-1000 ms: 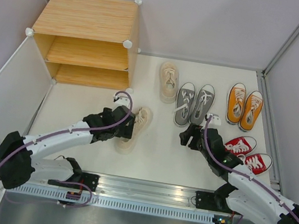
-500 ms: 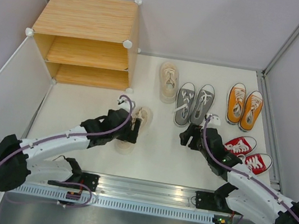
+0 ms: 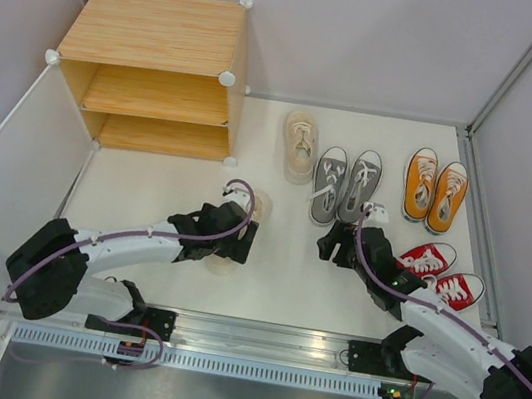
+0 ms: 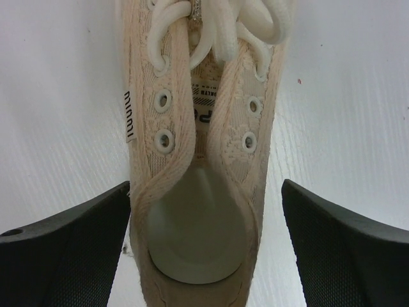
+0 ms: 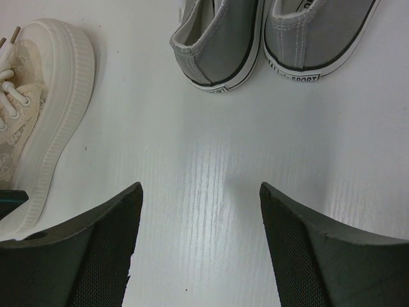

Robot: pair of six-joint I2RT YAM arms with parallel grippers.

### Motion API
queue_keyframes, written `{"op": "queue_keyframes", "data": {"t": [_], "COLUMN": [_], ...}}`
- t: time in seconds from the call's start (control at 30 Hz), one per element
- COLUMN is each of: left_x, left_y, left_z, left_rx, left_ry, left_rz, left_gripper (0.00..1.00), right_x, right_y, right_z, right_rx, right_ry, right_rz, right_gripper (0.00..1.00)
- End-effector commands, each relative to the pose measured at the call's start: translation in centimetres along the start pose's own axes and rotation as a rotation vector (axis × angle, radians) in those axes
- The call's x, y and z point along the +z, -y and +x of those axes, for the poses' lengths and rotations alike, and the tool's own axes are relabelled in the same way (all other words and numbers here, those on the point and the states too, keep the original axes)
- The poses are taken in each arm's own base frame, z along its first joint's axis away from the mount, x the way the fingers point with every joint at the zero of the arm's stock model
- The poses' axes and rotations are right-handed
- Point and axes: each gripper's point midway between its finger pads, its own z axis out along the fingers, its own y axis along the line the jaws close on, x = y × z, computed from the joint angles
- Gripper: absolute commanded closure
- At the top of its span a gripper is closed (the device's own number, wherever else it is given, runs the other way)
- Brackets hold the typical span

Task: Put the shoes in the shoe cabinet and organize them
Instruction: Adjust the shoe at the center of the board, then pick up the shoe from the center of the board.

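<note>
My left gripper should lower its open fingers and close them on both sides of the heel, because the cream shoe's heel (image 3: 221,264) (image 4: 199,236) is just below the gripper and already between its fingers.
My left gripper (image 3: 237,231) hangs open over a cream shoe (image 3: 258,203) lying mid-table. In the left wrist view its heel (image 4: 198,236) sits between my fingers: the left finger (image 4: 83,249) is at the shoe's side and the right finger (image 4: 345,249) stands clear of it. The other cream shoe (image 3: 300,145) lies further back. My right gripper (image 3: 333,243) is open over bare table (image 5: 211,166), just short of the grey pair's heels (image 5: 220,45). The shoe cabinet (image 3: 156,61) stands at the back left with both shelves bare.
The cabinet's white door (image 3: 20,156) swings open to the left. An orange pair (image 3: 433,191) sits at the back right, and a red pair (image 3: 442,272) lies beside my right arm. Grey walls close in the sides and the back.
My left gripper has opened wider and slid right over the cream shoe, now straddling its heel and covering most of it from above. The right arm has barely moved.
</note>
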Motion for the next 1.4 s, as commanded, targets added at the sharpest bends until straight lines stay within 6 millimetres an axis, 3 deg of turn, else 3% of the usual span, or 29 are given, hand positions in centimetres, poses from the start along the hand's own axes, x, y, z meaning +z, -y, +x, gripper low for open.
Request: {"op": "queue_keyframes", "data": {"t": [0.0, 0.57, 0.8, 0.87, 0.9, 0.97, 1.13, 1.37], "left_x": [0.8, 2.8, 2.8, 2.5, 2.1, 1.6, -0.7, -4.7], "left_y": [0.6, 1.0, 1.3, 1.0, 1.1, 0.8, 0.4, -1.7], "left_z": [-0.8, 1.7, 1.7, 1.5, 1.2, 0.9, -1.3, -4.3], "left_rx": [0.025, 0.036, 0.039, 0.037, 0.035, 0.035, 0.009, -0.008], "left_ry": [0.047, -0.015, -0.010, -0.008, 0.002, 0.009, 0.057, 0.148], "left_rz": [0.014, -0.024, -0.040, -0.062, -0.062, -0.077, -0.089, -0.152], "left_gripper": [0.02, 0.22, 0.54, 0.69, 0.82, 0.96, 0.98, 0.98], "right_x": [0.4, 0.7, 0.7, 0.7, 0.7, 0.7, 0.7, 0.7], "right_y": [-0.4, 0.1, 0.2, 0.3, 0.3, 0.2, 0.2, 0.1], "right_z": [-0.4, 0.0, 0.1, 0.2, 0.1, 0.1, 0.1, 0.2], "right_rx": [-0.003, -0.014, -0.014, -0.014, -0.013, -0.015, -0.015, -0.013], "right_ry": [0.022, 0.019, 0.020, 0.018, 0.020, 0.019, 0.020, 0.016], "right_rz": [-0.025, -0.013, -0.009, -0.009, -0.008, -0.011, -0.009, -0.015], "right_gripper": [0.22, 0.21, 0.21, 0.22, 0.21, 0.21, 0.22, 0.22]}}
